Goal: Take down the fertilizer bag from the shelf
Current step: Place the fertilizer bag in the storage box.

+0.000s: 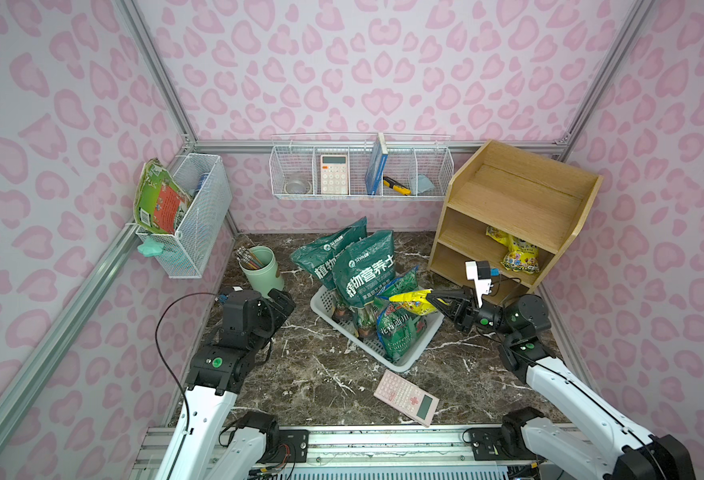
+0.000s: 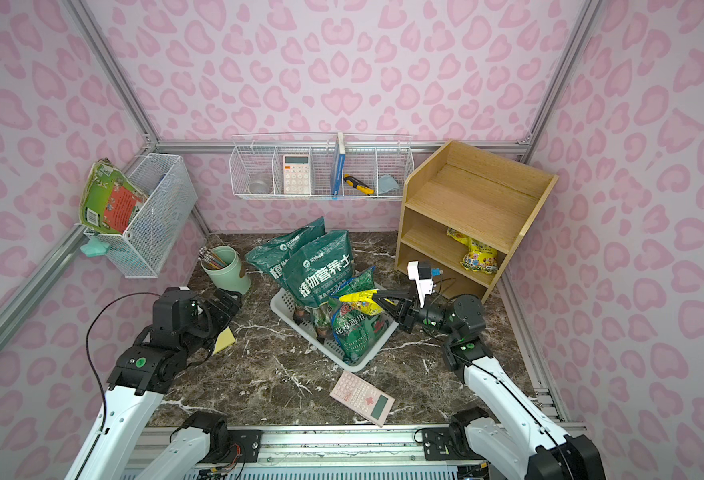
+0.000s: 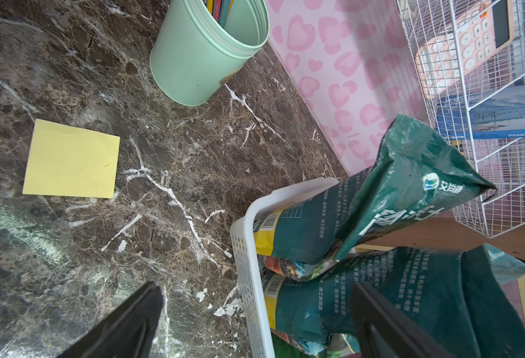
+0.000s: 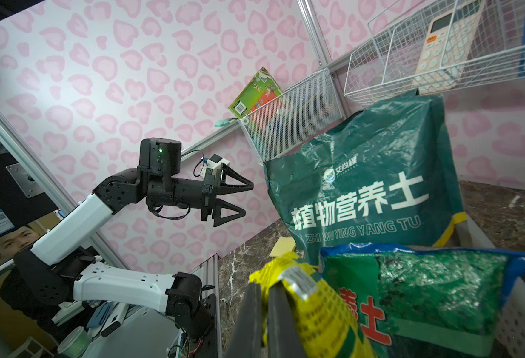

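The basket's end by the shelf is below my right gripper and clear of green bags. I'll lower and release the yellow bag there next.
My right gripper (image 1: 430,297) (image 2: 377,296) (image 4: 265,288) is shut on the crumpled top of a yellow fertilizer bag (image 1: 410,301) (image 2: 360,301) (image 4: 317,303). It holds the bag over the white basket (image 1: 396,365) (image 2: 352,368), in front of the wood-grain shelf (image 1: 508,208) (image 2: 466,203). A second yellow printed bag (image 1: 516,253) (image 2: 477,255) lies on the shelf's middle tier. My left gripper (image 1: 281,297) (image 2: 227,299) (image 3: 255,286) (image 4: 248,199) hangs open and holds nothing, just left of the basket beside the green cup.
Several green soil bags (image 1: 362,266) stand in the basket. A mint cup of pencils (image 1: 260,270), a yellow sticky note (image 3: 72,162) and a pink calculator (image 1: 406,397) are on the marble floor. White wire baskets (image 1: 360,170) (image 1: 192,216) hang on the walls.
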Tool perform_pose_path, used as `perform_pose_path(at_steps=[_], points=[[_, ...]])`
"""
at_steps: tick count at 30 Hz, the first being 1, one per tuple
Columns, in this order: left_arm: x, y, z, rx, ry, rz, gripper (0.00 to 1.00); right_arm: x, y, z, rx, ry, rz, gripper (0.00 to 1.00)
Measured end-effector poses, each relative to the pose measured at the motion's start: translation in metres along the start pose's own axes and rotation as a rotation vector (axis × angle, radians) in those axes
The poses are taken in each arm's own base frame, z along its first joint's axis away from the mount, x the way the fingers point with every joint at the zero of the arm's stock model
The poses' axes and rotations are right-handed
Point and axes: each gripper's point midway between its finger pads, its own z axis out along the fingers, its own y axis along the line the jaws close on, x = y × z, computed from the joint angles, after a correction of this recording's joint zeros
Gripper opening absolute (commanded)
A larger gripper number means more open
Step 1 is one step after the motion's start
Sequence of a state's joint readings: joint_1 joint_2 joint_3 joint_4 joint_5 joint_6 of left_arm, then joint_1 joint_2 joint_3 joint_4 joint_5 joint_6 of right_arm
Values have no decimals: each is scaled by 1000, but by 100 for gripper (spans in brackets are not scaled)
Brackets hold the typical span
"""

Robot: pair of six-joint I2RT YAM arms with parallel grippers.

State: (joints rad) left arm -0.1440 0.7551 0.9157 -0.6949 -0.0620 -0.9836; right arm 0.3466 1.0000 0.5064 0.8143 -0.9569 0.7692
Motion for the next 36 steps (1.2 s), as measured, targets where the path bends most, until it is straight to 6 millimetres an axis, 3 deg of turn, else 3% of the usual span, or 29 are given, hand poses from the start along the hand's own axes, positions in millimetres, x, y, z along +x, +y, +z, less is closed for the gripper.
perform_pose_path(at_steps=[9,22,26,31,36], points=[[0,1,1,-5,0,0,99,44,-38,7,2,102,163,0],[1,2,2,-9,2,1,99,83,-110,8,60,170,290,0],[0,1,1,-7,1,1,99,80,-115,6,78,173,284,0],[0,1,1,-6,1,1,99,65,-133,2,253,180,205,0],[0,2,1,-7,0,5,99,81,-153,-17,435,221,211,0]])
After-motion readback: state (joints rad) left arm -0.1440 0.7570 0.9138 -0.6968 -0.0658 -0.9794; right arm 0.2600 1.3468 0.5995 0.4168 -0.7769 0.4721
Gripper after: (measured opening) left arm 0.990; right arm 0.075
